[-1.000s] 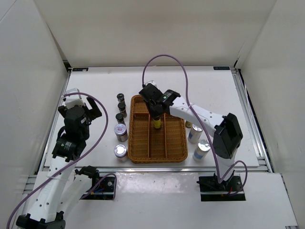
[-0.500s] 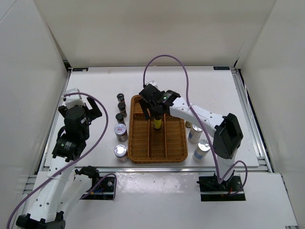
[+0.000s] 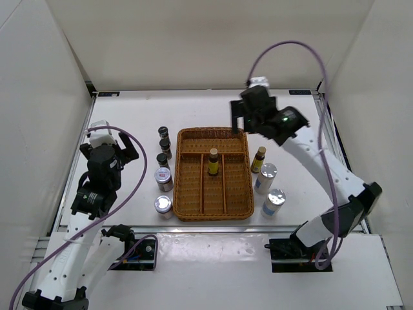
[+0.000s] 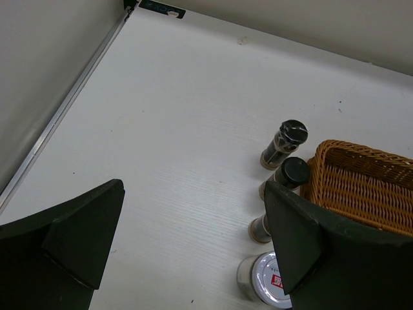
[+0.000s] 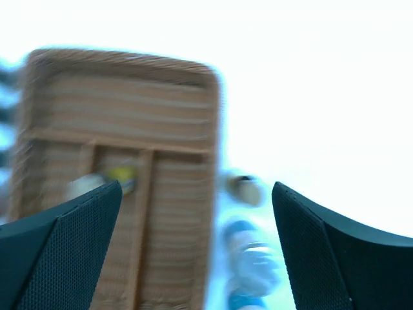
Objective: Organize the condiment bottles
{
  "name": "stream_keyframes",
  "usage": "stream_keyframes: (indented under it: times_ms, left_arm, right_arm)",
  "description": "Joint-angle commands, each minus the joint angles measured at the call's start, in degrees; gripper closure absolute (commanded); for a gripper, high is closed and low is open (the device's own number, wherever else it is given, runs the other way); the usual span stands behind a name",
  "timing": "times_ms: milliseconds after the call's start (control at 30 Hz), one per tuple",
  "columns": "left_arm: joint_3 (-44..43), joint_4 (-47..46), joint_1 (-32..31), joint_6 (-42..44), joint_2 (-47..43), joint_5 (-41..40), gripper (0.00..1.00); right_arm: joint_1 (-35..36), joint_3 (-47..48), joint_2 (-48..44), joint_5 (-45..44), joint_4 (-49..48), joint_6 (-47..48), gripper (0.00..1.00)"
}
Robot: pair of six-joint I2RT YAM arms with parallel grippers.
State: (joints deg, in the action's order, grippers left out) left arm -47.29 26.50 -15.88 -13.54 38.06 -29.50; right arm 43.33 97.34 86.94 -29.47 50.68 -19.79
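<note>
The amber bottle is still outside the tray (image 3: 181, 194), so next I will move my right gripper to the right in the top view and down onto the amber bottle's cap (image 3: 261, 150).
One slim amber bottle (image 3: 213, 161) stands upright in the middle compartment of the wicker tray (image 3: 181, 194). The other amber bottle (image 3: 259, 159) and two white cylinders (image 3: 265, 177) stand just right of the tray. Left of it are three dark bottles (image 3: 163, 133) and two silver-lidded jars (image 3: 164, 178). My right gripper (image 3: 248, 110) hangs open and empty, high over the tray's back right corner; its own view is blurred (image 5: 197, 190). My left gripper (image 4: 192, 194) is open and empty over bare table, left of the dark bottles (image 4: 284, 143).
White walls close in the table on three sides. A metal rail (image 4: 71, 103) runs along the left edge. The right arm's purple cable (image 3: 284, 48) loops high above the back of the table.
My right gripper opened and let go of the amber bottle in the tray's middle compartment, then rose and swung back and to the right. The left arm has not moved.
</note>
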Motion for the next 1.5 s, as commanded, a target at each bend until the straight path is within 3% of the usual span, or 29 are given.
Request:
stream_keyframes:
  times_ms: [0, 167, 500, 600, 733, 867, 1067, 1267, 1467]
  left_arm:
    - [0.27, -0.93, -0.2, 0.36, -0.8, 0.58, 0.0]
    - [0.27, -0.93, -0.2, 0.36, -0.8, 1.11, 0.0]
    - [0.27, -0.93, -0.2, 0.36, -0.27, 1.11, 0.0]
    - [0.27, -0.93, -0.2, 0.36, -0.27, 1.63, 0.0]
    - [0.27, -0.93, -0.2, 0.36, -0.27, 1.63, 0.0]
    - [0.27, -0.93, -0.2, 0.36, -0.27, 1.63, 0.0]
    - [0.27, -0.93, -0.2, 0.36, -0.27, 1.63, 0.0]
    - [0.27, -0.93, -0.2, 0.36, 0.26, 1.63, 0.0]
    - [0.27, -0.93, -0.2, 0.36, 0.26, 1.63, 0.0]
  right_arm:
    - [-10.18, -3.64, -0.97, 6.52, 4.7, 1.33, 0.0]
    - [-16.25, -9.44, -1.51, 10.48, 4.08, 2.38, 0.02]
    - [-18.81, -17.27, 1.39, 15.85, -0.49, 2.39, 0.3]
    - [-19.33, -18.41, 2.53, 17.25, -1.71, 2.39, 0.33]
    - [-19.34, -18.94, 3.15, 18.84, -2.34, 2.39, 0.48]
    - [-19.34, -17.63, 2.28, 18.84, -1.64, 2.39, 0.73]
    - [-15.83, -9.38, -5.28, 7.61, 2.31, 2.91, 0.97]
    - [-10.29, -0.06, -9.67, 7.59, 5.04, 4.94, 0.99]
    - [0.94, 3.29, -12.4, 8.91, 8.38, 4.94, 0.99]
